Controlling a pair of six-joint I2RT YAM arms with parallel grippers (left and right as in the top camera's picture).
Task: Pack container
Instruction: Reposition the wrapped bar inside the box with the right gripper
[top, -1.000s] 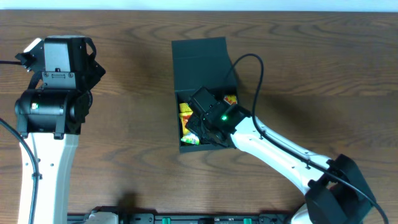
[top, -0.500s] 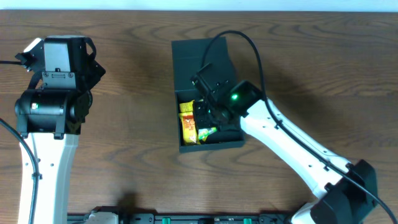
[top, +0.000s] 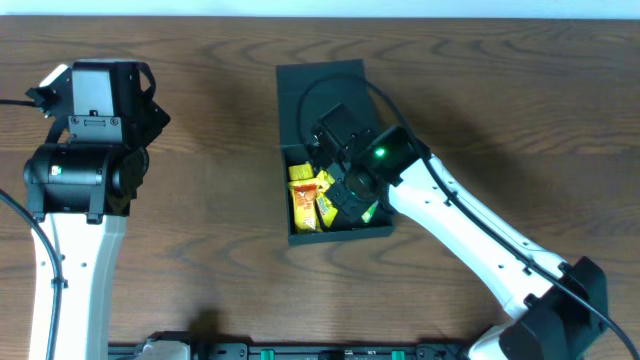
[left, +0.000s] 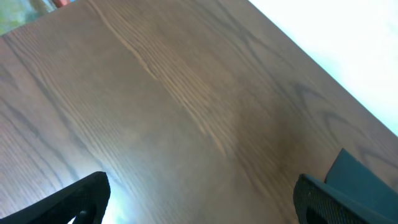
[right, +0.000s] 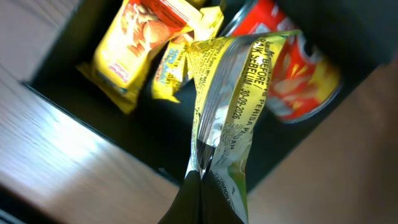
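The snack packet turns and goes down inside with my right gripper for release next, as the container's bare bottom along its near side (top: 346, 223) (right: 163, 132) lies below.
The dark teal container (top: 335, 234) stands mid-table with its flap lid (top: 318, 82) open at the far end. Inside lie yellow snack packets (top: 302, 198) and a red chip can (right: 297, 71). My right gripper (right: 202, 180) is shut on the sealed edge of a green and yellow snack packet (right: 233, 106) and holds it over the container's inside; in the overhead view the gripper (top: 345, 195) sits over the box's right half. My left gripper (left: 199, 199) is open and empty over bare table, far left of the container, whose corner (left: 367, 177) shows at the edge.
The left arm (top: 85, 140) stands at the table's left side. The right arm (top: 470, 245) reaches in from the lower right, its black cable (top: 325, 90) arching over the lid. Brown wood table (top: 200, 230) surrounds the box.
The right gripper moved from the box's front up toward the lid, then settled over the box's right half with the packet still held. The left arm has not moved.
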